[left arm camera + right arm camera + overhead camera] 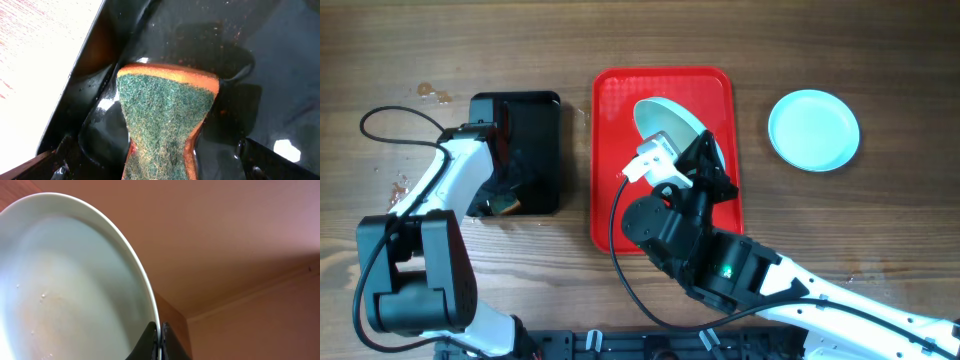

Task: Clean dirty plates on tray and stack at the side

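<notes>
The tilted plate needs to go level onto the second pale-blue plate [813, 130], which is flat beside the red tray [615, 150]. My right gripper needs to swing toward there next, lower the tilted plate and release it.
My right gripper [160, 342] is shut on the rim of a pale plate [665, 124] and holds it tilted up on edge over the red tray [615, 150]. In the right wrist view the plate [70, 280] fills the left side, with a faint orange smear and small droplets on its face. A second pale-blue plate [813, 130] lies flat on the table to the right of the tray. My left gripper [160, 170] is open over a green-and-orange sponge [167, 115] down inside the black tray [525, 130]. No third plate shows.
The black tray [280, 65] holds dark wet liquid with orange specks around the sponge. Small spills lie on the wood at the far left [432, 93]. A black cable [390, 125] loops off the left arm.
</notes>
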